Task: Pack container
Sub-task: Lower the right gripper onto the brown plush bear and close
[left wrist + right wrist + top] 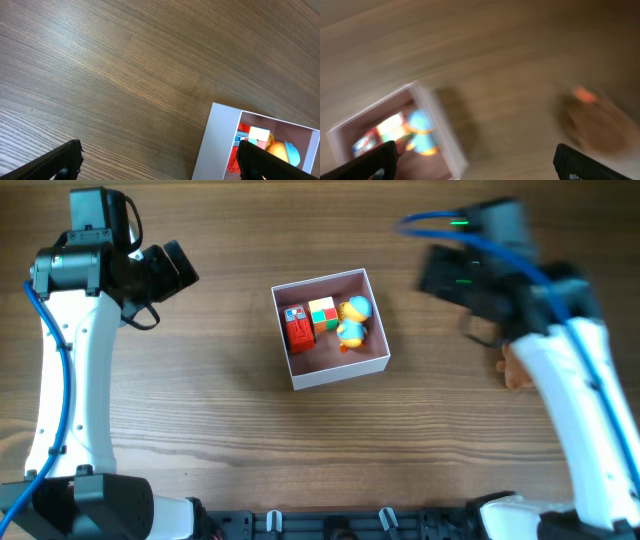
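The right gripper swings away from the container to the right in the overhead view next and lowers to the brown toy (517, 369) (600, 124), still outside the container.
The container (338, 372) is a small square white box with a pink inside, at the table's middle. In it lie a red toy (298, 331), a multicoloured cube (322, 313) and a yellow and blue duck toy (352, 321). The container also shows in the left wrist view (220, 140) and, blurred, in the right wrist view (440, 130). A brown toy (516, 370) lies on the table at the right, partly hidden by my right arm; it is a blur in the right wrist view (592, 122). My left gripper (159, 162) is open and empty left of the container. My right gripper (475, 162) is open and empty, blurred, between container and brown toy.
The table (230, 440) is dark wood. My left arm's base stands at the front left and my right arm's base at the front right. A black rail runs along the front edge.
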You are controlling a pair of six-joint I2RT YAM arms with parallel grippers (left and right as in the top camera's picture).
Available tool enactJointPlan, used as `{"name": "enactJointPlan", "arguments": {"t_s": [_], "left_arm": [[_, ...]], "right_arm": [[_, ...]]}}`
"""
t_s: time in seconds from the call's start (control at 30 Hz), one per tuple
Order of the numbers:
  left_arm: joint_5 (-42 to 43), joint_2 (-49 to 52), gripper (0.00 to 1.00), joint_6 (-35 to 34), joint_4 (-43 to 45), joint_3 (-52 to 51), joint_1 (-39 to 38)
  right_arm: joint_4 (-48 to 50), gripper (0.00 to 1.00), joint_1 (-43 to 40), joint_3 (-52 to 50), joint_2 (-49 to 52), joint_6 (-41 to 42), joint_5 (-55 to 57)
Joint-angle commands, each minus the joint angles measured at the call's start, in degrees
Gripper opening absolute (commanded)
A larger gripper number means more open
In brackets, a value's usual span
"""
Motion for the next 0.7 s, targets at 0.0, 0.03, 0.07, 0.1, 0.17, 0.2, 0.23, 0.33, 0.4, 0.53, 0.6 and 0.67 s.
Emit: {"name": "enactJointPlan", "arguments": {"t_s": [0.0,0.03,0.07,0.1,0.17,0.2,0.23,0.33,0.4,0.53,0.6,0.67], "left_arm": [[0.68,0.22,1.0,-0.74,0.11,0.2,-0.15],[0.68,0.22,1.0,-0.74,0.11,0.2,-0.15],[0.68,0.22,1.0,-0.74,0.09,0.2,-0.15],[0.68,0.22,1.0,-0.74,0.09,0.2,-0.17],[0.68,0.22,1.0,-0.74,0.11,0.2,-0.17],[0.7,0.22,1.0,-0.76,0.11,0.2,-0.17],[0.7,0.22,1.0,-0.76,0.11,0.2,-0.17],[0.7,0.22,1.0,-0.76,0.13,0.2,-0.17],[0.7,0.22,1.0,-0.76,0.11,0.2,-0.15],[0.7,0.22,1.0,-0.76,0.11,0.2,-0.17],[0.7,0.22,1.0,-0.76,0.09,0.2,-0.17],[0.7,0.22,1.0,-0.76,-0.11,0.2,-0.17]], "right_arm": [[-5.62,1.0,-12.11,0.61,-1.73,3.39,-0.28],[-6.56,1.0,-14.67,0.46,-1.62,1.57,-0.33],[-7.15,1.0,-17.22,0.09,-1.44,-0.37,-0.35],[-7.15,1.0,-19.67,-0.61,-1.18,-3.67,-0.74],[-6.82,1.0,-25.77,-3.85,-0.15,-14.32,-1.97],[-6.21,1.0,-27.45,-5.68,0.33,-19.12,-3.1],[-5.01,1.0,-29.27,-8.24,0.83,-23.91,-3.8],[1.44,1.0,-31.95,-15.89,2.01,-32.09,-4.17],[6.12,1.0,-32.37,-20.76,3.52,-38.38,-8.24],[11.89,1.0,-32.39,-25.94,7.17,-39.82,-9.38],[15.23,1.0,-32.39,-27.69,9.94,-39.89,-9.4],[18.29,1.0,-32.39,-28.44,14.01,-39.93,-9.38]]}}
